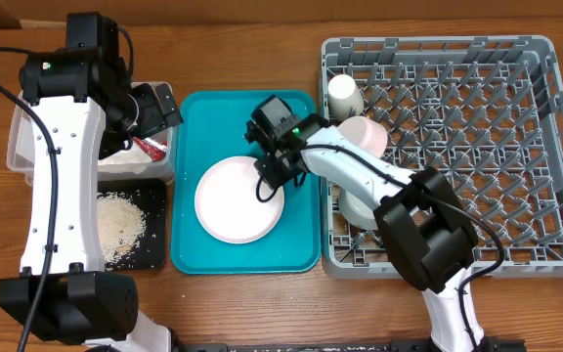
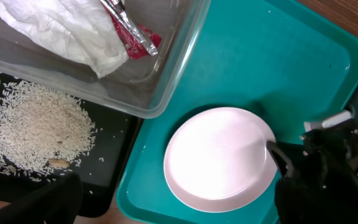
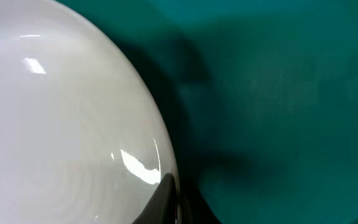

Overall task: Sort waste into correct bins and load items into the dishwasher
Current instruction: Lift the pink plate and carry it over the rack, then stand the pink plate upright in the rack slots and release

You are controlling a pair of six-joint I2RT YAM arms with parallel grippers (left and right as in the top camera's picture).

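Note:
The far pegs beside the white cup are empty, so my right gripper needs to go up, carry the plate [image 1: 235,202] outward over those pegs, lower it and release the plate's rim.
The round pale pink plate [image 1: 235,202] lies on the teal tray [image 1: 301,249]. My right gripper [image 1: 266,174] is shut on the plate's right rim; in the right wrist view its fingertips [image 3: 166,196] pinch the plate [image 3: 61,118] at the edge. My left gripper [image 1: 156,110] hangs open and empty above the clear tub [image 1: 20,147], which holds the white napkin [image 2: 61,28] and the red wrapper [image 2: 138,40]. Rice [image 1: 118,223] lies in the black tray [image 1: 154,256]. The grey dish rack [image 1: 545,147] holds the white cup [image 1: 344,95], the pink bowl [image 1: 368,133] and the whitish bowl [image 1: 352,207].
The teal tray sits between the two bins on the left and the dish rack on the right. My right arm reaches from the middle of the rack's front over the rack to the tray. Bare wooden table [image 1: 262,303] runs along the front.

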